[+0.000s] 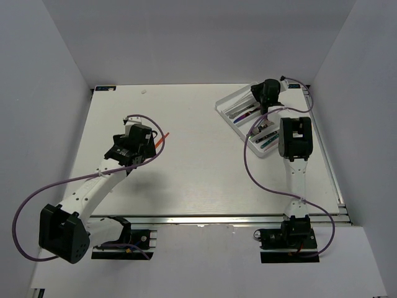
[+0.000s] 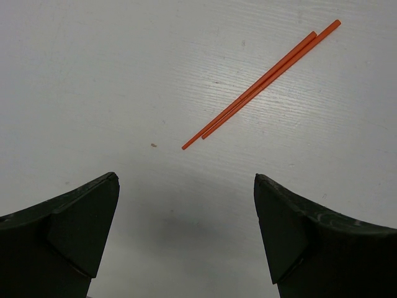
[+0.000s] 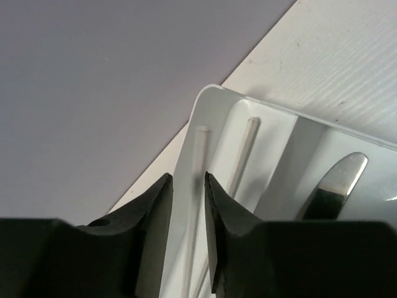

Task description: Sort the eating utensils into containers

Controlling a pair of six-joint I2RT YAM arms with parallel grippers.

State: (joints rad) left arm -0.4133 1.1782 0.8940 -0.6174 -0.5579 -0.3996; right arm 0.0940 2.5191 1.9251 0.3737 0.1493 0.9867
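One chopstick's tip sticks out past the other's. My left gripper needs to move outward and to the right in the top view next, then down over the far end of the chopsticks.
A pair of thin orange chopsticks (image 2: 260,84) lies on the white table just ahead of my left gripper (image 2: 186,180), which is wide open and holds nothing; from above the chopsticks (image 1: 162,141) show to the right of that gripper (image 1: 147,138). My right gripper (image 3: 188,177) hovers over the far corner of the white tray (image 3: 205,93), jaws slightly apart. A white stick (image 3: 201,149) lies in the outer compartment in line with the gap, untouched by either finger. A second white stick (image 3: 246,149) lies beside it. A silver knife tip (image 3: 342,175) rests in the neighbouring compartment.
The tray (image 1: 231,103) sits at the back right, angled, with several coloured-handled utensils (image 1: 263,133) in its compartments. A grey wall stands close behind the tray. The right arm's dark link (image 1: 295,138) hangs over the tray's near end.
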